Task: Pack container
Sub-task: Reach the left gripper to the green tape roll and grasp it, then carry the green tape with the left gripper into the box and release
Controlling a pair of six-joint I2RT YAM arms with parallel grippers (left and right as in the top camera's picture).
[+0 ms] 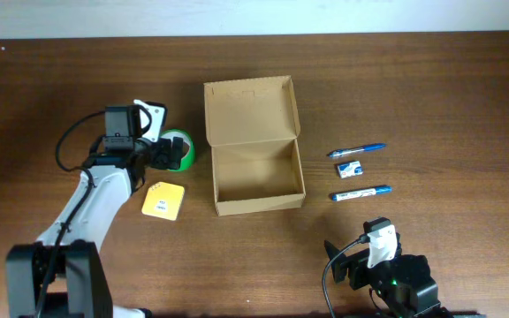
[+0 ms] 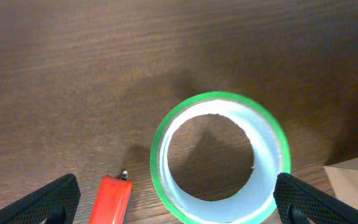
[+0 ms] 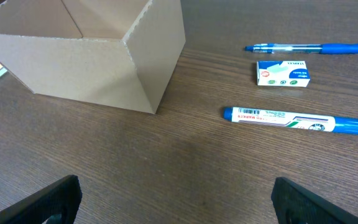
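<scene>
My left gripper comes down to the green tape roll's rim (image 2: 161, 176) beside the red box cutter next, one fingertip inside the roll's hole.
The tan cardboard container (image 1: 254, 172) stands open in the middle of the table, its flap lid laid back; its corner shows in the right wrist view (image 3: 135, 56). It looks empty. My left gripper (image 1: 168, 154) is open above a green tape roll (image 1: 180, 147), which lies flat between the fingers in the left wrist view (image 2: 219, 158). A red box cutter (image 2: 112, 199) lies beside the roll. My right gripper (image 1: 383, 256) is open and empty near the front edge, over bare table (image 3: 176, 199).
A blue pen (image 1: 357, 151), a small white eraser box (image 1: 350, 168) and a blue marker (image 1: 360, 193) lie right of the container. A yellow sticky-note pad (image 1: 163, 200) lies left of it.
</scene>
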